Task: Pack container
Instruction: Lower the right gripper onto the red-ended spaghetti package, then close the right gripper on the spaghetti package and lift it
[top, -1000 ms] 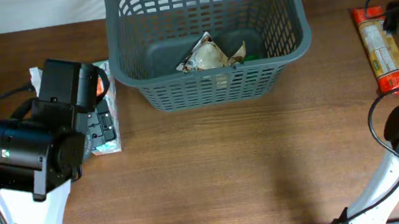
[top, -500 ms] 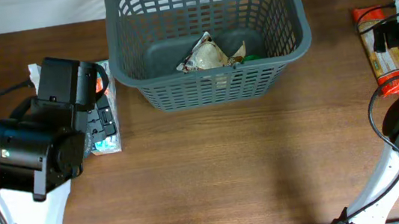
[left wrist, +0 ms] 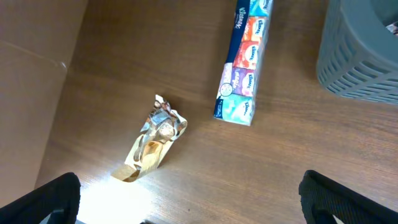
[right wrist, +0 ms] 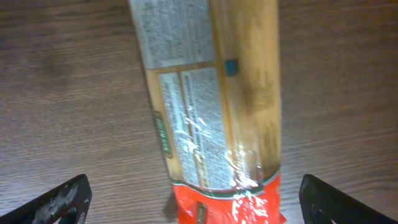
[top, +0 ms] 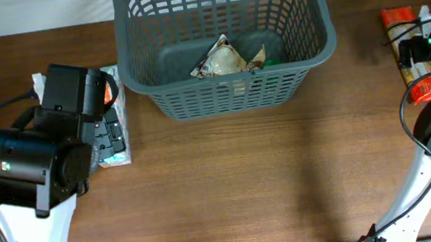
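Observation:
My right gripper will next go down to the clear body of the spaghetti packet (top: 416,70) (right wrist: 221,158), by its near red end, as my open fingers already span its width.
The container (top: 227,76) is a dark grey slotted basket at the back centre, with a crumpled wrapper (top: 225,58) inside; its wall shows at the right edge of the left wrist view (left wrist: 364,59). My left gripper (top: 110,135) hovers open (left wrist: 199,208) over the table, short of a Kleenex tissue pack (left wrist: 244,62) and a gold wrapper (left wrist: 153,140). My right gripper (top: 420,47) is open (right wrist: 196,208) above a long clear packet with red ends (right wrist: 208,112). Its fingers stand either side of the packet's red end.
The tissue pack (top: 119,107) lies left of the basket, partly under my left arm. The long packet (top: 421,88) lies lengthwise near the table's right edge. A white wall runs behind the basket.
My right gripper has come down over the long packet. The left arm has not moved.

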Motion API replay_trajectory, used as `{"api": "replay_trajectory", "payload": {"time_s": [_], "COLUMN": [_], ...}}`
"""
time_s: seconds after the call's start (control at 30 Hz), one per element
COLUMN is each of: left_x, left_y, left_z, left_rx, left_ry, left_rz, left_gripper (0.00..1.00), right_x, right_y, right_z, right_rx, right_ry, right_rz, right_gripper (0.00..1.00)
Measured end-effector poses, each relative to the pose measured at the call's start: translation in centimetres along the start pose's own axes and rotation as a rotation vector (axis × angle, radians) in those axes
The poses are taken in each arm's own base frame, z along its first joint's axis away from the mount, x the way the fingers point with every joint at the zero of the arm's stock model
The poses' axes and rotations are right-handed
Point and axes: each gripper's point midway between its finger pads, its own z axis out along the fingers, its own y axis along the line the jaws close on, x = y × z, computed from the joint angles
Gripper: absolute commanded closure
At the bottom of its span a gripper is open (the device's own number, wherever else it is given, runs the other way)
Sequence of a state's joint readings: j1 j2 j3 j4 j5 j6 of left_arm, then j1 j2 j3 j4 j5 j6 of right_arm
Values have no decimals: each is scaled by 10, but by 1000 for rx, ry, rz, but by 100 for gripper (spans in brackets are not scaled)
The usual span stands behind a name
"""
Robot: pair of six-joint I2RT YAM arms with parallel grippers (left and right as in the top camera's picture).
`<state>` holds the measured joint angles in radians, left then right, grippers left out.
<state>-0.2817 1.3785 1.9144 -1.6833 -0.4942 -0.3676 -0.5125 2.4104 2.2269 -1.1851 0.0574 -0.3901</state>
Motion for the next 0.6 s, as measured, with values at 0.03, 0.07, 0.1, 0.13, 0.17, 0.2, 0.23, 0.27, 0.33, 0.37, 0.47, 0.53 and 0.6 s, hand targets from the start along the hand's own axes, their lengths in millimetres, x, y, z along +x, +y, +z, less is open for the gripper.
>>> {"api": "replay_trajectory", "payload": {"time_s": [0.03, 0.07, 0.1, 0.13, 0.17, 0.2, 0.23, 0.27, 0.33, 0.37, 0.47, 0.53, 0.6], "left_x": [0, 0, 0, 0, 0, 0, 0, 0, 1, 1, 2, 2, 2], "left_y": [0, 0, 0, 0, 0, -1, -1, -1, -2, -2, -4, -4, -4], "left_z": [0, 0, 0, 0, 0, 0, 0, 0, 0, 0, 0, 0, 0], "left_rx": [2, 2, 2, 2, 2, 3, 5, 6, 11, 13, 23, 26, 26], "left_ry": [0, 0, 0, 0, 1, 1, 2, 2, 4, 4, 9, 10, 10], "left_rz": [0, 0, 0, 0, 0, 0, 0, 0, 0, 0, 0, 0, 0], "left_gripper": [1, 1, 1, 1, 1, 1, 1, 1, 1, 1, 1, 1, 1], "right_x": [1, 2, 4, 4, 5, 6, 7, 8, 10, 11, 14, 16, 17], "right_y": [-2, -5, -7, -9, -10, -11, -12, -11, -9, -8, -6, -5, -5], "right_z": [0, 1, 2, 2, 2, 4, 5, 8, 17, 20, 31, 35, 37], "right_rx": [-5, -14, -20, -22, -26, -27, -29, -33, -45, -48, -56, -60, -62], "right_ry": [-3, -5, -5, -5, -6, -4, 0, 4, 20, 27, 47, 56, 61], "right_rz": [8, 18, 26, 29, 34, 37, 39, 40, 42, 45, 52, 53, 55], "right_gripper": [1, 1, 1, 1, 1, 1, 1, 1, 1, 1, 1, 1, 1]}}
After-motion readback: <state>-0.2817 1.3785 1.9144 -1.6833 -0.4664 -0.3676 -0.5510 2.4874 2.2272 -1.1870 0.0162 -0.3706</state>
